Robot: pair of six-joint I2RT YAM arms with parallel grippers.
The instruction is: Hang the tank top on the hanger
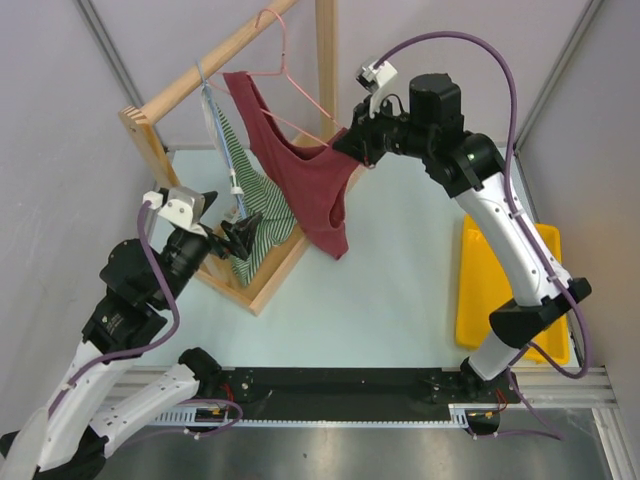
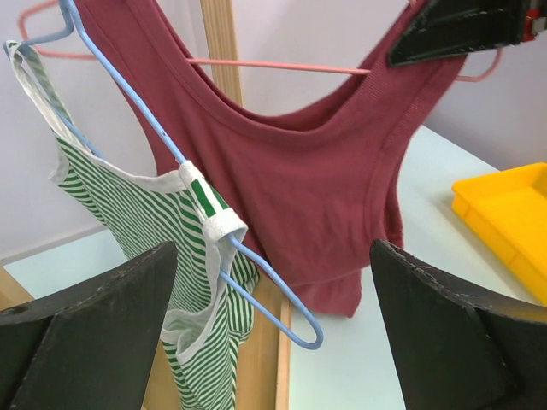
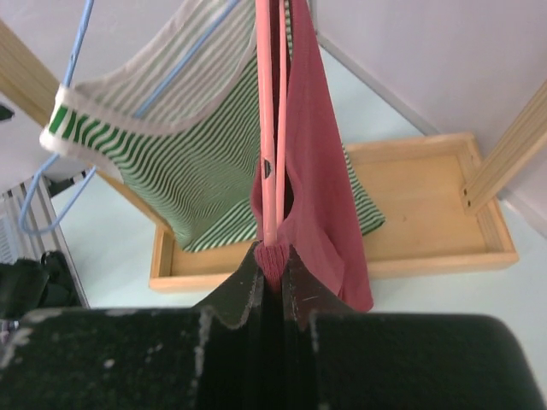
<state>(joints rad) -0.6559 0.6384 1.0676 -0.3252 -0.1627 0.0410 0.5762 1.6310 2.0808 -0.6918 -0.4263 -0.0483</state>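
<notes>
I should next move my right gripper to the left in the top view, toward the striped garment, and then open it, because the tank top's held strap already wraps the pink hanger's end (image 3: 272, 248).
The maroon tank top (image 1: 300, 180) hangs from the pink wire hanger (image 1: 300, 88), whose hook sits over the wooden rail. Its left strap lies over the hanger's left arm. My right gripper (image 1: 346, 142) is shut on the right strap at the hanger's right end; in the right wrist view the strap (image 3: 273, 259) is pinched between the fingers beside the pink wire (image 3: 269, 128). My left gripper (image 1: 226, 236) is open and empty, raised near the hanging garments. In the left wrist view it (image 2: 273, 342) faces the tank top (image 2: 299, 188) and the pink hanger (image 2: 282, 67).
A green-and-white striped garment (image 1: 250, 205) hangs on a pale blue hanger (image 2: 256, 265) left of the tank top. The wooden rack has a slanted rail (image 1: 210, 60), a post and a base frame (image 3: 427, 205). A yellow tray (image 1: 505, 290) lies at the right.
</notes>
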